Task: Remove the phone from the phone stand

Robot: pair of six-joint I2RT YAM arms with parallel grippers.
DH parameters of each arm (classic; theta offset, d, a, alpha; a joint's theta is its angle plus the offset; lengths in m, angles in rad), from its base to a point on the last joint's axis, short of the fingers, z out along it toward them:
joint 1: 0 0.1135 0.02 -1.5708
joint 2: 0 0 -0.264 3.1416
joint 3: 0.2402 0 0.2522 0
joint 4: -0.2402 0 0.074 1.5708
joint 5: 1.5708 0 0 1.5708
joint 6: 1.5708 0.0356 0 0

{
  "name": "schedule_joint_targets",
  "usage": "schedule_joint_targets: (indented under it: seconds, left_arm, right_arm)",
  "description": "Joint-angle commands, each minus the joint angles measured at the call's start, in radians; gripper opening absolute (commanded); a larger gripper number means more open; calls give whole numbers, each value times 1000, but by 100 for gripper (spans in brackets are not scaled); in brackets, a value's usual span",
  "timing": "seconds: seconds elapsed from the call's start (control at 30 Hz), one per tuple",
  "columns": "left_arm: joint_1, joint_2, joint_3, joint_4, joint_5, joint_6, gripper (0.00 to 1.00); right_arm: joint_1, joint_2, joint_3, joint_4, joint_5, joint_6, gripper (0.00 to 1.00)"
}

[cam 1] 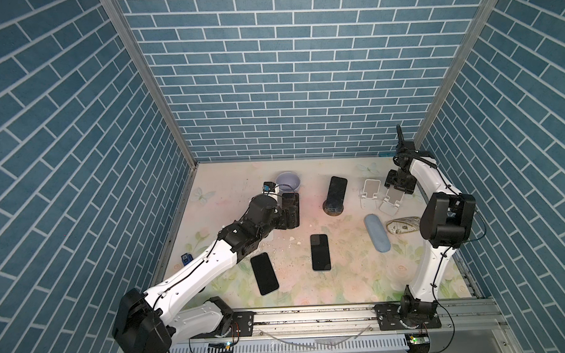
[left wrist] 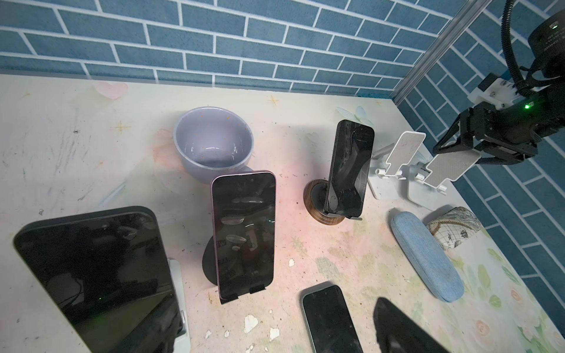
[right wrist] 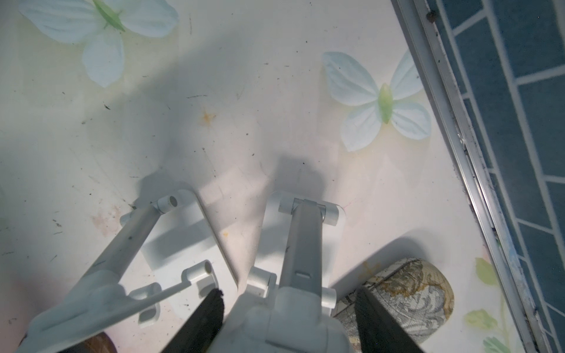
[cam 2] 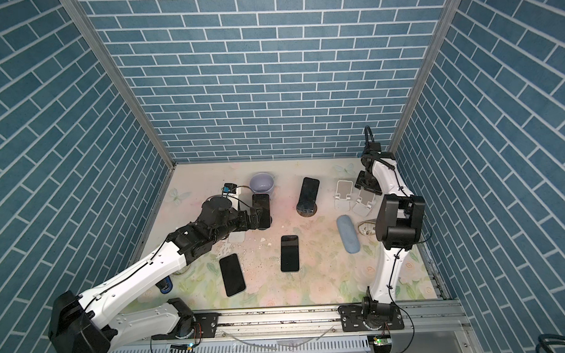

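I will next pull my right gripper back toward the far end of the blue glasses case (cam 1: 372, 218) and release the plate, as that end lies back from the gripper.
Several dark phones are here. A pink-edged phone (left wrist: 244, 235) (cam 1: 290, 204) stands on a black stand (left wrist: 211, 259). Another phone (left wrist: 348, 168) (cam 1: 336, 190) leans on a round wooden stand (left wrist: 318, 204). A large phone (left wrist: 91, 275) rests on a white stand (left wrist: 177, 275), close beside one finger of my open left gripper (left wrist: 281, 342) (cam 1: 287, 219), which holds nothing. My right gripper (right wrist: 290, 293) (cam 1: 398, 188) is shut on the plate of an empty white phone stand (right wrist: 302, 244) (cam 1: 392, 200) at the back right.
A second empty white stand (cam 1: 370, 189) stands beside the held one. Two phones (cam 1: 264, 274) (cam 1: 320, 252) lie flat near the front. A purple bowl (cam 1: 287, 181), a blue glasses case (cam 1: 377, 232) and a patterned case (cam 1: 402, 226) are also on the table.
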Motion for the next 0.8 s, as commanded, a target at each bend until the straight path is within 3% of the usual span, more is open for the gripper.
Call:
schedule_joint_targets:
  seconds: [0.0, 0.5, 0.77]
  left_arm:
    - [-9, -8, 30, 4, -14, 9, 100]
    - [-26, -20, 28, -7, -37, 10, 100]
    - [-27, -21, 28, -7, -36, 19, 100]
  right_arm:
    - [-5, 13, 60, -58, 24, -43, 43]
    - [-5, 18, 78, -98, 23, -57, 46]
    - [5, -46, -2, -38, -31, 60, 46]
